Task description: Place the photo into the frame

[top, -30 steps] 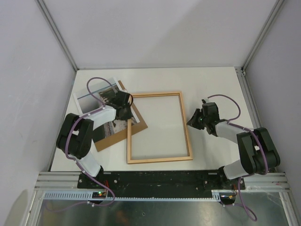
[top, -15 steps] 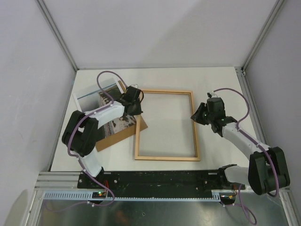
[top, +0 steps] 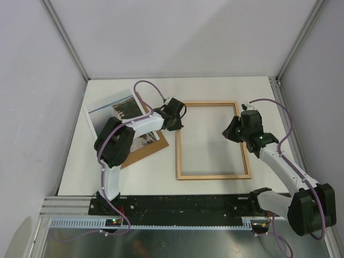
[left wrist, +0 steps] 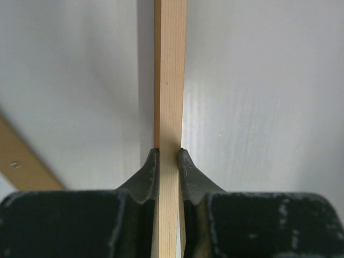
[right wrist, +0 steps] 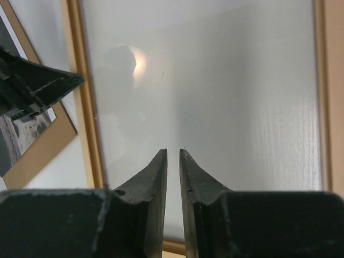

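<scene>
My left gripper will push the frame's pinched bar [top: 179, 128] slightly away from the backing board and open to let go of it, since the frame [top: 214, 176] lies flat on the table.
The wooden frame [top: 214, 176] lies flat, pale back up, right of the table's middle. My left gripper [top: 173, 121] is shut on its left rail [left wrist: 170, 80] near the far left corner. My right gripper [top: 232, 132] sits over the right rail, fingertips pointing into the frame's opening, jaws almost together with nothing between them. The right wrist view shows the frame's rails [right wrist: 86, 107] and the left gripper at the left edge. The photo [top: 119, 108] lies at the far left, partly on the brown backing board [top: 141, 151] and partly hidden by my left arm.
The backing board's corner also shows in the left wrist view [left wrist: 24, 164] and in the right wrist view [right wrist: 48, 145]. Enclosure walls and aluminium posts bound the table. The arm bases stand on the black rail [top: 188, 204] at the near edge.
The frame has slid to the right, off the backing board, with the left gripper moving right along with it, while the right gripper mostly rose. The left arm has stretched out. The photo and board stayed in place.
</scene>
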### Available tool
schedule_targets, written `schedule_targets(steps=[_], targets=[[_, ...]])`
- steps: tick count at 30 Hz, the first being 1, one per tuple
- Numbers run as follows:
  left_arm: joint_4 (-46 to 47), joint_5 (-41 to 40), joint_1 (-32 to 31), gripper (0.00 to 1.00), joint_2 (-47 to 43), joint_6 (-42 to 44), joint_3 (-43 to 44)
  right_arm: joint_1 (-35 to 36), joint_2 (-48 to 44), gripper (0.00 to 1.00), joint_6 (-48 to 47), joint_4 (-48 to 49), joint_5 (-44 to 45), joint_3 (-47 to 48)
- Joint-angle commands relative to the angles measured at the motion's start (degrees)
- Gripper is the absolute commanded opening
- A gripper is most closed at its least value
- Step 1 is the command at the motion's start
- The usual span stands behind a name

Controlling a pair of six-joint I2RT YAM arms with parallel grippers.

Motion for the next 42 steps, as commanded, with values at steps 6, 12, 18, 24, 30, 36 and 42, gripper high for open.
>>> schedule_targets(steps=[6,12,18,24,30,36,42], targets=[[3.82,0.52,-1.59,0.00,4.38,-4.86,7.41,-0.40,-2.67,0.20,-1.99,-3.77,1.37,2.96],[4.58,1.47,-2.07,0.26,4.67,-3.18,7.84,-0.41,-2.36,0.25,-2.22,-3.56,0.74,2.92],[4.69,1.19,-1.78,0.64,-0.05,-0.65,6.94,1.15,-0.80,0.35,-2.23,-2.09,-1.08,3.14],[4.63,-1.65,1.54,0.77,-13.65,-0.67,-2.51,8.24,4.68,0.45,-3.16,1.91,-3.76,6.79],[4.54,-3.69,16.09,0.79,-32.21,-4.40,-20.81,16.46,18.45,0.52,-4.94,6.63,-5.50,16.24],[4.13,3.20,40.33,0.79,-42.45,0.63,-33.49,20.80,32.41,0.56,-6.33,9.60,-8.39,26.21],[3.93,6.77,52.65,0.80,-40.63,4.87,-35.15,23.47,43.98,0.62,-8.69,9.79,-11.53,36.10]])
